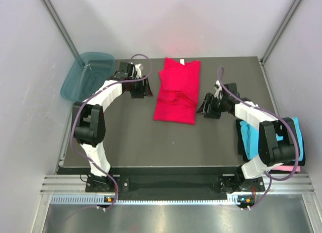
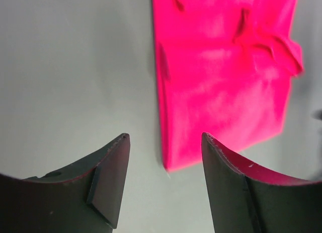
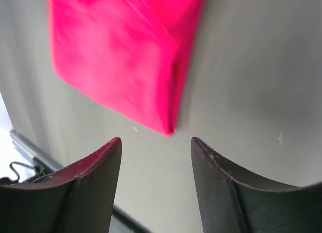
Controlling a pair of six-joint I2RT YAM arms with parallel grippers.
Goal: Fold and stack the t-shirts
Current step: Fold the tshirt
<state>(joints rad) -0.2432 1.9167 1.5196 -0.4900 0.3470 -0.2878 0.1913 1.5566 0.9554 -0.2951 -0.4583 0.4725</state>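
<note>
The shirt's near tub-side corner [image 1: 155, 118] [image 2: 170, 165] is below my left gripper, toward my base. I need to move my left gripper down and back onto it next, because its open fingers are still too high to close on that corner.
A crimson red t-shirt [image 1: 177, 89] lies folded lengthwise in the middle of the dark table [image 1: 131, 142], its small white tag at the far end. My left gripper [image 1: 142, 87] is open just left of the shirt; its wrist view shows the red cloth [image 2: 226, 77] lying ahead, a corner showing between the empty jaws. My right gripper [image 1: 207, 106] is open just right of the shirt's near corner [image 3: 121, 62], nothing between its fingers. A folded cyan t-shirt [image 1: 251, 137] lies on a pink one [image 1: 287, 168] at the right edge, partly hidden under the right arm.
A teal translucent tub [image 1: 88, 74] stands at the table's far left corner. White walls enclose the table on three sides. A metal rail [image 1: 166, 185] runs along the near edge where the arm bases are bolted.
</note>
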